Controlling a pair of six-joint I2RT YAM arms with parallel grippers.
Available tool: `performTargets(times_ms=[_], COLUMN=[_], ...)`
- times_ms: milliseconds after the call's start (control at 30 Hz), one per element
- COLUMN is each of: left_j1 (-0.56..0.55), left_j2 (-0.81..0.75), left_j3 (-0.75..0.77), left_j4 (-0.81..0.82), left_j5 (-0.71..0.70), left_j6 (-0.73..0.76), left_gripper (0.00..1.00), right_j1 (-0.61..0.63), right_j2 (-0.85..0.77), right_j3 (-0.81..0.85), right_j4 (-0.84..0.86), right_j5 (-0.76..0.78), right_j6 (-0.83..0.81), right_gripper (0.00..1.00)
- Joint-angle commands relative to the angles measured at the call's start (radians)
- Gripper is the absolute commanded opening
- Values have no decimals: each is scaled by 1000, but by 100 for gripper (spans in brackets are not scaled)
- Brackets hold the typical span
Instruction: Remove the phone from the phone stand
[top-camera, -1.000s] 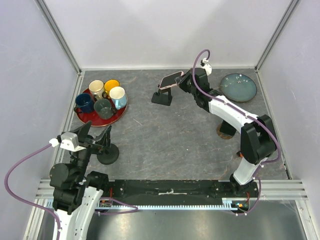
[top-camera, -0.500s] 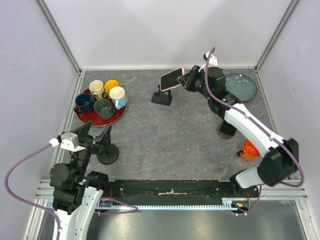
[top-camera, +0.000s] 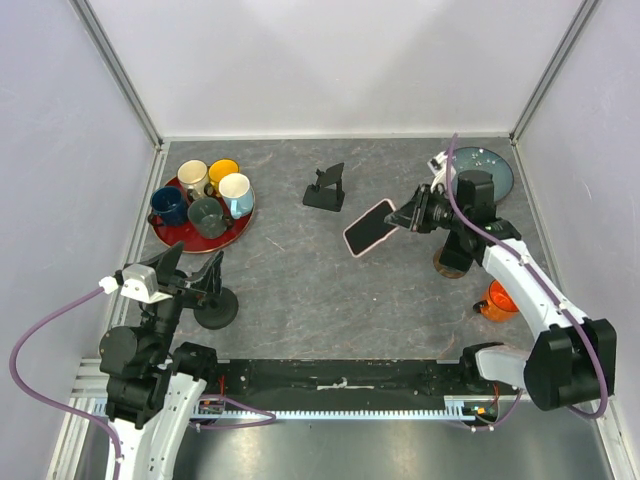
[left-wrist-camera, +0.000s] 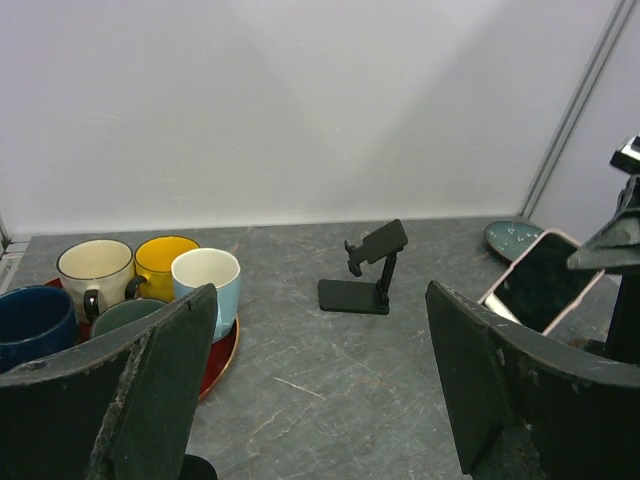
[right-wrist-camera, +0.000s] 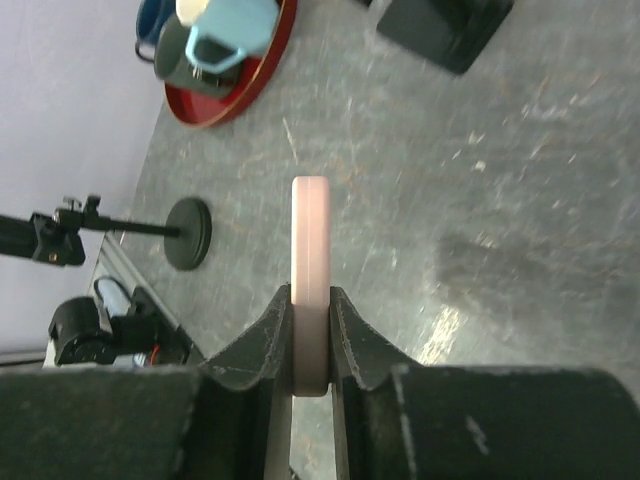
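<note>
Clear tabletop lies below my right gripper and to its left in the top view, so my right gripper should next lower that way to release the phone (top-camera: 369, 227) there.
The phone (top-camera: 369, 227), pink-cased with a dark screen, hangs above the table's middle right, off the stand. My right gripper (top-camera: 408, 220) is shut on its right end; in the right wrist view the phone (right-wrist-camera: 310, 255) shows edge-on between the fingertips, with the right gripper (right-wrist-camera: 311, 318) clamped on it. The black phone stand (top-camera: 326, 190) sits bare at the back centre, also visible as the stand (left-wrist-camera: 368, 270) in the left wrist view, where the phone (left-wrist-camera: 540, 282) appears at the right. My left gripper (top-camera: 190, 272) stands open near the front left with nothing between its fingers.
A red tray (top-camera: 236, 229) with several mugs sits at the back left. A dark blue plate (top-camera: 494, 165) lies at the back right. An orange cup (top-camera: 497, 301) stands by the right arm. A black round-based stand (top-camera: 216, 309) is by my left gripper.
My right gripper lifted the phone off the stand and carried it toward the front right. The stand is now bare. The left arm has not moved.
</note>
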Motion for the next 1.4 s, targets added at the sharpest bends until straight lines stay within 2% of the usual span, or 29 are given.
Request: performTargets(times_ms=[0,200,400,567,867,1133,1200,1233,1367], left_j1=[-4,-4,-3,-3,-3,-3,-4,-3,-3], left_j2=[-83,-77,-72,-72,-77,-83,-83,-83,-85], left_j3=[-6,-6,-6,-6,-6,-6,-6,-8,-8], left_j4=[26,28,29,29,31,31,31,29,31], left_j5=[20,27,30,32,35,38,39,41,41], left_j6=[35,37,40,41,41,43,43,43,43], left_gripper=[91,91,91,91,91,91,91,91,91], right_j1=[18,23,122,141,138,67,58,53,40], right_j2=[-9,88,209,307,471,663,689,715,764], right_j3=[-18,-4,28,80,265,451,504,520,571], right_j4=[26,-60,-94,-105,-134,-359,-422,-476,-524], right_j5=[-121,-105,-93,-107,-188,-243,-240,-234,-203], right_j6=[-10,-97,-172,-237,-364,-571,-643,-660,-689], right_gripper=[0,0,0,0,0,0,3,9,16])
